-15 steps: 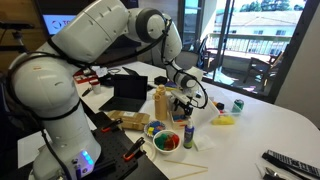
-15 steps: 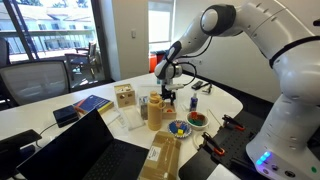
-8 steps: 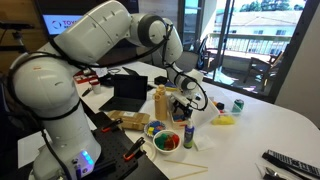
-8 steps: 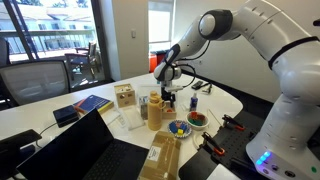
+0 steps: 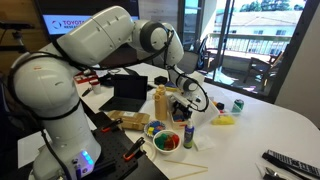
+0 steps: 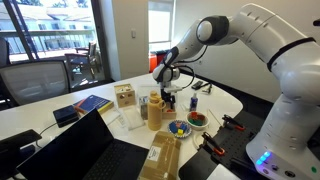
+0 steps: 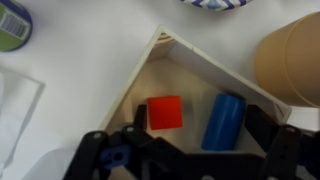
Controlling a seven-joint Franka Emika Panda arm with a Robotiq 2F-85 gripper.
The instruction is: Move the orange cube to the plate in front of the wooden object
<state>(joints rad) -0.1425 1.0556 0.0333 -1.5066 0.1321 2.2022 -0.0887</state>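
Observation:
I should keep my gripper where it is over the box next and close its spread fingers onto the orange cube (image 7: 165, 112), since the cube is already between them.
In the wrist view the orange cube (image 7: 165, 112) lies in a shallow white-walled box (image 7: 135, 75) beside a blue cylinder (image 7: 224, 122). My gripper (image 7: 190, 152) hangs just above them, open, with its dark fingers (image 7: 100, 152) spread to either side of both pieces and holding nothing. The tan bottle (image 7: 295, 55) stands at the right, and also shows in both exterior views (image 5: 160, 103) (image 6: 155, 110). A blue patterned plate (image 7: 215, 3) peeks in at the top, and shows in an exterior view (image 6: 180, 127).
A white bowl (image 5: 167, 142) (image 6: 197, 118) sits by the blue plate. A small bottle (image 5: 189, 133), a yellow object (image 5: 225, 120) and a green can (image 5: 238, 105) stand nearby. A laptop (image 5: 130, 92), a wooden box (image 6: 125, 96) and a flat brown package (image 6: 165, 155) lie around.
The arm's upper links have shifted a little. The gripper stays over the box by the tan bottle, still open.

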